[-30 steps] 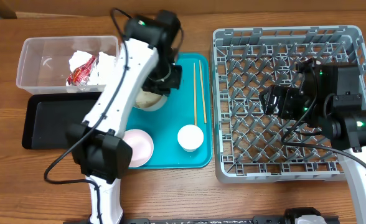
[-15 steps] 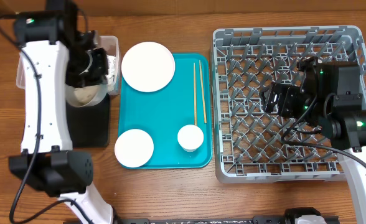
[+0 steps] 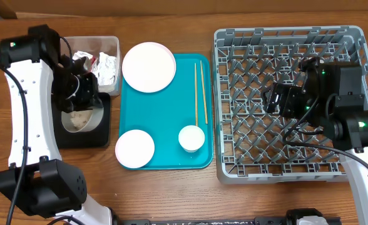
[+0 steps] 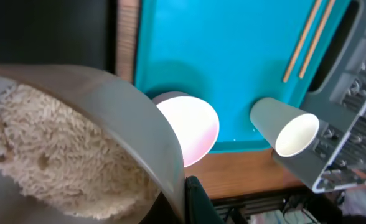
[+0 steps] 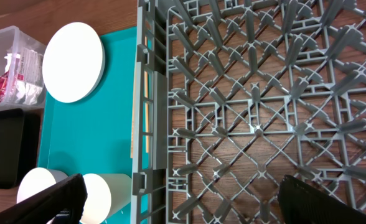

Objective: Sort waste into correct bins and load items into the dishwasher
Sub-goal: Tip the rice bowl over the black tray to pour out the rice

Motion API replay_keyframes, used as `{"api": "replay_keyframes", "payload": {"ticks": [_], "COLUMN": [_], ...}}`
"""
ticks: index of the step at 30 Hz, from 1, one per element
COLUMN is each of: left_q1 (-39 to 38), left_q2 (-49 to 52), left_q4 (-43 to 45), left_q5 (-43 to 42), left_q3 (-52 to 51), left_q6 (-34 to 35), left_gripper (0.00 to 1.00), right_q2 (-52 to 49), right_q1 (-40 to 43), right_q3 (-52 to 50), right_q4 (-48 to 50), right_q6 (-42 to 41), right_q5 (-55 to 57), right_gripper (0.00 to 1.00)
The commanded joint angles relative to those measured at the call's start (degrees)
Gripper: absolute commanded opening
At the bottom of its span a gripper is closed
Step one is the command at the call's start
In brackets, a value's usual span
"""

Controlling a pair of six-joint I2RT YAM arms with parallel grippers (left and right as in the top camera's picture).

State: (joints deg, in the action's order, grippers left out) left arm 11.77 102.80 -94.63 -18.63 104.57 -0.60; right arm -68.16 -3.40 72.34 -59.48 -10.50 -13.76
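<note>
The rice pours into the black tray (image 3: 106, 128) next as my left gripper tilts. Then the bowl goes onto the teal tray's middle (image 3: 154, 114) and my left gripper releases it, as that spot is clear.
My left gripper (image 3: 82, 100) is shut on the rim of a white bowl (image 3: 77, 119) filled with rice, held over the black tray (image 3: 106, 128). In the left wrist view the bowl wall (image 4: 127, 106) sits against my finger (image 4: 188, 200), with rice (image 4: 52, 155) inside. The clear tub (image 3: 112, 42) behind holds a red-and-white wrapper (image 3: 90, 61) and crumpled white paper (image 3: 107, 65). A large plate (image 3: 148, 67), a small pinkish plate (image 3: 134, 148), a cup (image 3: 191, 138) and two chopsticks (image 3: 199, 94) lie on the teal tray. My right gripper (image 3: 276, 100) is open and empty above the grey rack (image 3: 353, 37).
The teal tray (image 3: 165, 119) lies between the bins and the rack. The rack fills the right side of the table, and in the right wrist view its lattice (image 5: 258, 93) holds no dishes. The wooden table (image 3: 171, 194) shows along the front.
My left arm carried the rice bowl from the teal tray to the left, past the clear tub, to above the black tray. The large plate came into view. The right arm stayed still.
</note>
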Motion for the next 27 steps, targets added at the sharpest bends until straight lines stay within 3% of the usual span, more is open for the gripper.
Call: {"api": "replay_keyframes", "payload": {"ticks": [1,6,12,15,18,27], "left_q1": [1.1,6.6,17.9,22.4,24.5,27.6], "left_q2": [-1.7,-1.7,-1.7,-1.6,-0.8,7.8], "left_q4": [2.4,5.9,18.1,28.3,34.1,39.8], "left_q5": [-5.7,-13.7,-34.7,-44.0,-46.6,-61.0], "left_q3": [-4.5,-11.4,-21.9,-28.5,-32.7,-35.2], "left_q6": [-4.8,-11.5,-18.9,-19.1,-19.1,-19.1], "left_gripper": [0.04,0.04,0.04,0.04,0.04,0.04], "right_q2": [-0.2,-0.4,-1.3,-2.3,-3.3,-5.4], "right_q1": [0.2,0.2,0.2,0.2,0.2,0.2], "right_q3": [1.1,1.1,1.1,1.1,1.1,1.1], "right_q4": [0.2,0.1,-0.1,-0.9,-1.5,-1.7], "right_q6": [-0.4,-0.4,-0.4,0.0,0.0,0.0], "right_q5": [-0.5,-0.5,-0.5,-0.1,0.0,0.0], "right_gripper": [1.00,1.00,1.00,1.00,1.00,1.00]}}
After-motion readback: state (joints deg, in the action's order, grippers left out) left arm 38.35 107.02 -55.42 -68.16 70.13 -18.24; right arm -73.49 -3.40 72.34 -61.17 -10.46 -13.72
